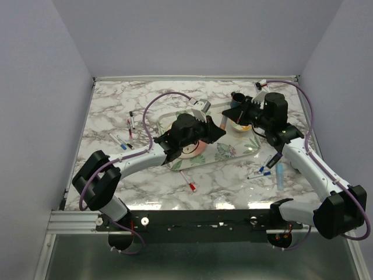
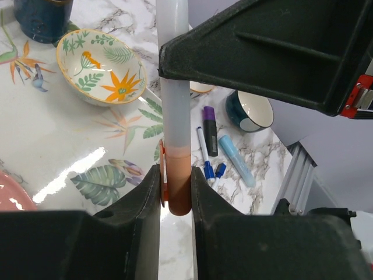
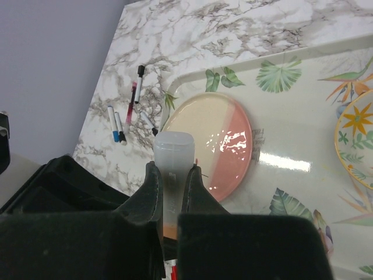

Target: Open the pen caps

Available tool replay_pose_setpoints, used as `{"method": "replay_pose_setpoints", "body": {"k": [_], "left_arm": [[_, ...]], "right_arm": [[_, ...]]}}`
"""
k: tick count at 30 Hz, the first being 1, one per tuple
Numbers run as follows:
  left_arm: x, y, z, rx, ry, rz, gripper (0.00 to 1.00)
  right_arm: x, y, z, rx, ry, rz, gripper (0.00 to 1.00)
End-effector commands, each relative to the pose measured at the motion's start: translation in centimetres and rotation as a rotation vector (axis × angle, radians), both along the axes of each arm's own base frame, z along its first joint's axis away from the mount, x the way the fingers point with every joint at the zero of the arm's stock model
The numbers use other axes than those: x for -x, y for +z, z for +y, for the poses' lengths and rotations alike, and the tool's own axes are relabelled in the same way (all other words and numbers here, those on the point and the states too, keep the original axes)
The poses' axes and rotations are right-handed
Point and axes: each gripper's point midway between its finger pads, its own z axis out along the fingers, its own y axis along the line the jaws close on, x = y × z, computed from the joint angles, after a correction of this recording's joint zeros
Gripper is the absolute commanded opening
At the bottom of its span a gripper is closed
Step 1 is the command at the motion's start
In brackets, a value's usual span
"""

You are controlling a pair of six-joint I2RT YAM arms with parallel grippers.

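Observation:
My left gripper will pull the orange cap off the white body of the highlighter and go back down to the tabletop by the tray's near corner (image 1: 154,172), where the spot is bare for letting the cap go.
An orange highlighter with a frosted white barrel (image 2: 173,87) and an orange cap (image 2: 178,186) is held in the air between both grippers over the tray. My left gripper (image 2: 176,175) is shut on the orange cap end. My right gripper (image 3: 173,169) is shut on the white barrel (image 3: 173,149); the orange part (image 3: 169,230) shows below its jaws. In the top view the left gripper (image 1: 211,132) and right gripper (image 1: 234,111) meet near the bowl. Other pens lie on the table: several thin ones at the left (image 1: 125,140), a red-capped one (image 1: 187,182), blue-capped ones (image 1: 262,169).
A floral tray (image 1: 233,154) holds a pink and cream plate (image 3: 218,143), a floral bowl (image 2: 102,67) and a dark blue cup (image 1: 238,98). A purple highlighter (image 2: 210,125), a light-blue highlighter (image 2: 236,160) and a small dark bowl (image 2: 250,111) lie right of the tray.

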Motion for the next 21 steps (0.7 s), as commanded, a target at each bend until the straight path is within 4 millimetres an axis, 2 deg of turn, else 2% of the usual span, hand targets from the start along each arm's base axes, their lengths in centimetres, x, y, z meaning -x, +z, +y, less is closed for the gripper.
{"method": "replay_pose_setpoints", "body": {"k": [1,2,3,4,5,6,7,8,9,10,11,12,13,14,15,16,17,18,21], "left_arm": [[0.4,-0.6,0.3,0.004,-0.077,0.014,0.0],[0.0,-0.9,1.0,0.009,-0.07,0.02,0.0],[0.0,-0.8,1.4,0.016,-0.075,0.025,0.0],[0.1,-0.3,2.0,0.027,-0.078,0.024,0.0],[0.4,-0.8,2.8,0.022,-0.101,0.053,0.0],[0.5,-0.7,3.3,0.022,-0.112,0.06,0.0],[0.9,-0.3,3.8,0.027,-0.128,0.062,0.0],[1.9,-0.9,4.2,0.009,-0.175,0.095,0.0],[2.0,-1.0,4.8,0.004,-0.187,0.11,0.0],[2.5,-0.9,5.1,-0.004,-0.206,0.124,0.0],[3.0,-1.3,5.4,-0.02,-0.226,0.16,0.0],[3.9,-1.3,5.6,-0.02,-0.268,0.179,0.0],[4.5,-1.0,5.8,-0.018,-0.289,0.184,0.0],[5.1,-1.4,6.1,-0.03,-0.306,0.214,0.0],[5.9,-1.4,6.1,-0.036,-0.336,0.235,0.0],[6.3,-1.5,6.2,-0.045,-0.358,0.241,0.0],[7.0,-1.7,6.4,-0.057,-0.381,0.269,0.0],[7.5,-1.8,6.4,-0.058,-0.401,0.29,0.0],[9.5,-2.1,6.7,-0.065,-0.485,0.345,0.0]], "right_arm": [[1.0,0.3,1.3,-0.034,0.083,-0.024,0.01],[1.1,0.5,1.4,-0.018,0.106,-0.048,0.04],[1.0,0.5,1.1,0.063,0.143,-0.124,0.19],[1.1,0.7,1.0,0.106,0.178,-0.169,0.28],[1.5,1.7,1.0,0.155,0.222,-0.233,0.38],[1.7,1.7,0.5,0.309,0.313,-0.372,0.55],[2.7,2.1,0.9,0.356,0.406,-0.453,0.63],[3.7,2.1,0.4,0.419,0.453,-0.505,0.71],[4.0,2.3,0.1,0.523,0.521,-0.633,0.88],[4.6,2.3,-0.1,0.566,0.565,-0.69,0.93],[6.3,1.0,-0.1,0.598,0.673,-0.695,0.94],[6.4,1.7,-0.2,0.685,0.743,-0.806,0.96],[7.1,1.3,-0.2,0.709,0.804,-0.834,0.96],[8.7,0.1,-0.3,0.711,0.892,-0.827,0.96],[9.2,-0.2,-0.3,0.785,0.987,-0.962,0.96],[10.4,-0.6,0.0,0.773,1.065,-1.019,0.96],[11.8,-1.8,-0.4,0.773,1.143,-1.005,0.96],[12.0,-1.9,-0.3,0.822,1.209,-1.127,0.96],[12.7,-2.5,0.0,0.831,1.3,-1.209,1.0]]}}
